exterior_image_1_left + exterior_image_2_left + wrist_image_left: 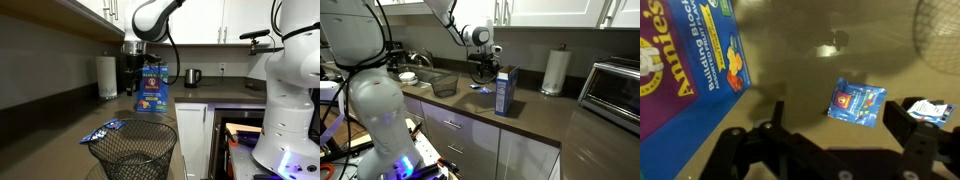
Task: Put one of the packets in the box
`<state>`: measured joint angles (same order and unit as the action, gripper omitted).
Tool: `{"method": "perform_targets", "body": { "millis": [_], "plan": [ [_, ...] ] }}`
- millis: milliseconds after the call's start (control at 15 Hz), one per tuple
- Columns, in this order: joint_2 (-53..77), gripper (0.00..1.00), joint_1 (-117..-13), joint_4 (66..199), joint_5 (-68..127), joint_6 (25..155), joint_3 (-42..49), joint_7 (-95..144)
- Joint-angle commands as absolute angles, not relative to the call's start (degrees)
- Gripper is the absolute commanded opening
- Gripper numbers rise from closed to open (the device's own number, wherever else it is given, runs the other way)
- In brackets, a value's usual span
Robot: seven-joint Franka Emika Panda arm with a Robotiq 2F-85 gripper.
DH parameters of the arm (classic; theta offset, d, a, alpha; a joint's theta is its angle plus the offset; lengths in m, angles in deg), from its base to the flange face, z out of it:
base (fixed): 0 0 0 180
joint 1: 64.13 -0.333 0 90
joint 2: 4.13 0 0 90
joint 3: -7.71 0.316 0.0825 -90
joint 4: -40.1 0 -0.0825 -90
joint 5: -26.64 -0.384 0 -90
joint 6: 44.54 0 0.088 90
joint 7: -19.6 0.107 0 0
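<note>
The flat blue packet lies below my open gripper on its side away from the box. Next I need to lower it there until its fingers straddle the packet.
The box [685, 75], a tall blue carton with yellow lettering, stands upright on the dark counter and shows in both exterior views [153, 90] [506, 90]. One packet [856, 102], a small blue sachet, lies flat on the counter under the space between my fingers. Another packet [931, 110] lies at the right edge of the wrist view. The packets also show in an exterior view [103, 130], beside the basket. My gripper [836, 122] is open and empty. It hangs above the counter next to the box [138, 62] [484, 70].
A black wire-mesh basket [135, 150] [444, 85] stands on the counter near the packets; its rim shows in the wrist view [940, 35]. A paper towel roll [107, 77] [554, 70], a kettle [193, 76] and a toaster oven [615, 85] stand farther off.
</note>
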<state>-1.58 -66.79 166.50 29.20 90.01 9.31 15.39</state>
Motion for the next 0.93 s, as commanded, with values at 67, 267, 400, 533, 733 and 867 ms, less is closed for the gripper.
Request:
{"method": "perform_targets", "body": {
  "millis": [67, 267, 400, 533, 733, 867],
  "plan": [
    [2.8, 1.0, -67.7, 164.1, 31.5, 93.2, 10.3, 18.7],
    [6.6, 1.0, -67.8, 162.2, 28.0, 96.9, 11.2, 16.4],
    [9.4, 1.0, -67.8, 160.9, 27.2, 99.6, 11.8, 16.2],
    [12.6, 1.0, -67.8, 159.3, 27.1, 101.9, 12.2, 16.0],
    [17.1, 1.0, -67.4, 157.0, 25.2, 102.5, 13.4, 14.7],
    [19.3, 1.0, -67.2, 155.8, 24.3, 102.5, 14.1, 14.3]
  ]
}}
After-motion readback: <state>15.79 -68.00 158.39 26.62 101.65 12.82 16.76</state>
